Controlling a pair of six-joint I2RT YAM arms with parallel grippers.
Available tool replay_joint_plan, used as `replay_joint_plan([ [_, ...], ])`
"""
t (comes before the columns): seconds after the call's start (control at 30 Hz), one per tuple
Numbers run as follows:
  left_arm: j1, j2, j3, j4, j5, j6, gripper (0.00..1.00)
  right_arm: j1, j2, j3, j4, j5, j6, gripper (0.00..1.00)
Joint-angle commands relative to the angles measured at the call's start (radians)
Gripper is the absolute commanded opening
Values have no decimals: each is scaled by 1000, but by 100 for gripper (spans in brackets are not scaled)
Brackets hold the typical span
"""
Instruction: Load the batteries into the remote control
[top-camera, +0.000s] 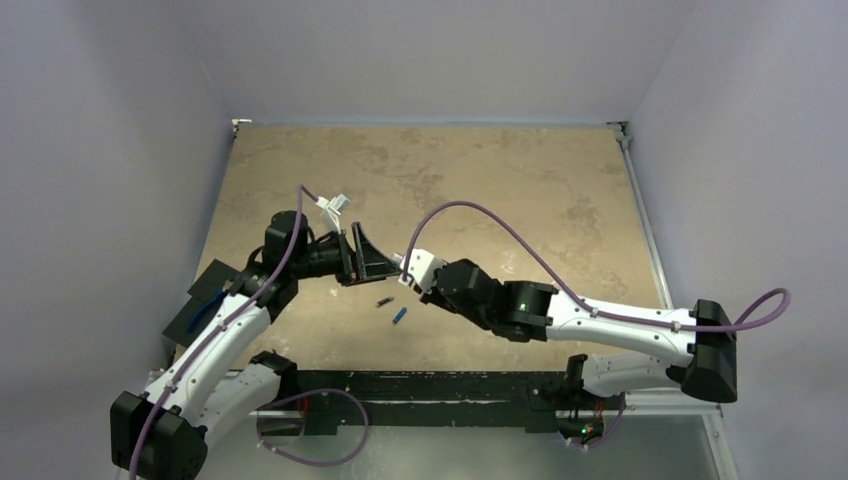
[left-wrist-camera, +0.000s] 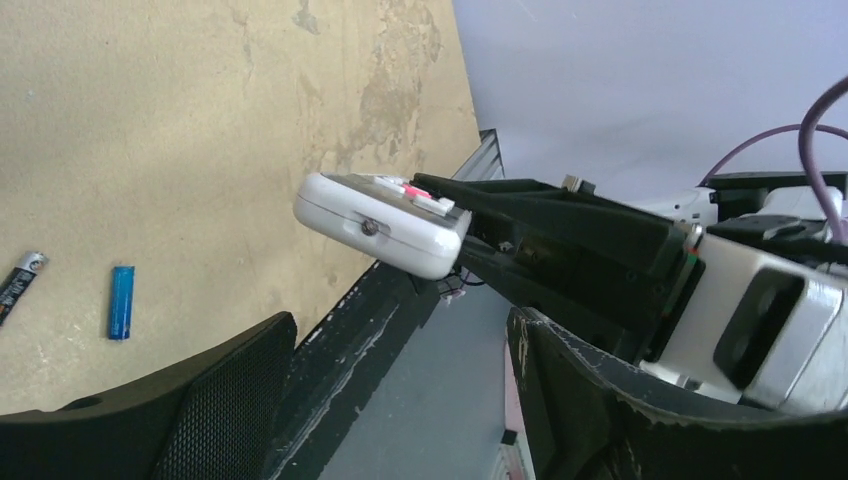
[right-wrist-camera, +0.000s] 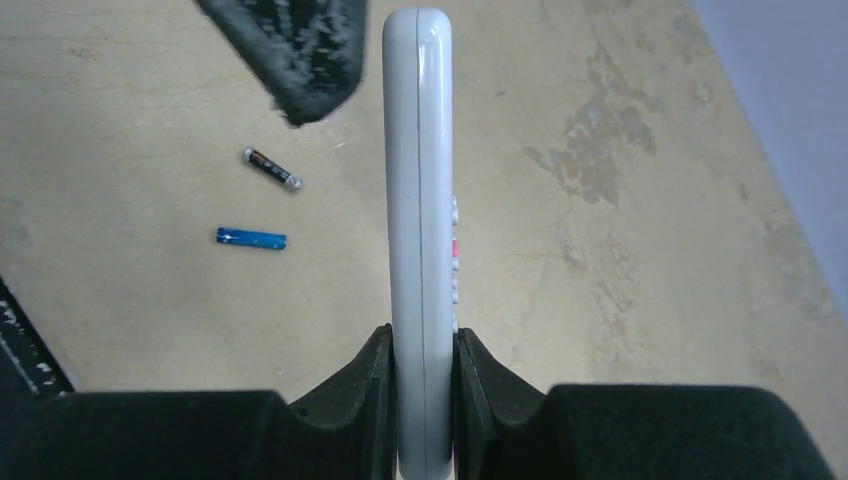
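My left gripper eases a little back toward the base next and closes on the remote's loose end (left-wrist-camera: 372, 228), since it sticks out toward my open fingers.
The white remote control (right-wrist-camera: 420, 200) is held edge-on above the table by my right gripper (right-wrist-camera: 422, 350), which is shut on its lower end; coloured buttons show on its right side. It also shows in the top view (top-camera: 414, 268) and the left wrist view (left-wrist-camera: 385, 222). My left gripper (left-wrist-camera: 400, 400) is open and empty, its jaws wide apart just short of the remote's free end; in the top view the left gripper (top-camera: 372, 258) faces the right gripper (top-camera: 412, 272). The dark battery (right-wrist-camera: 271, 169) and the blue battery (right-wrist-camera: 251, 238) lie loose on the table, below the grippers in the top view (top-camera: 384, 301) (top-camera: 399, 316).
The tan table (top-camera: 480, 190) is walled on three sides. A black rail (top-camera: 420, 385) runs along the near edge by the arm bases. One left finger (right-wrist-camera: 300, 50) hangs over the table close to the remote's tip.
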Motion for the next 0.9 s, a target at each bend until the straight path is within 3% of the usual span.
replay_joint_plan([
  [0.0, 6, -10, 49, -16, 1, 98, 78, -81, -27, 68, -73, -254, 107, 0],
  [0.47, 6, -20, 60, -51, 49, 226, 78, -305, -83, 73, -108, -739, 221, 0],
  [0.87, 6, -50, 38, -14, 134, 291, 76, -437, -26, 85, -136, -1173, 277, 0],
])
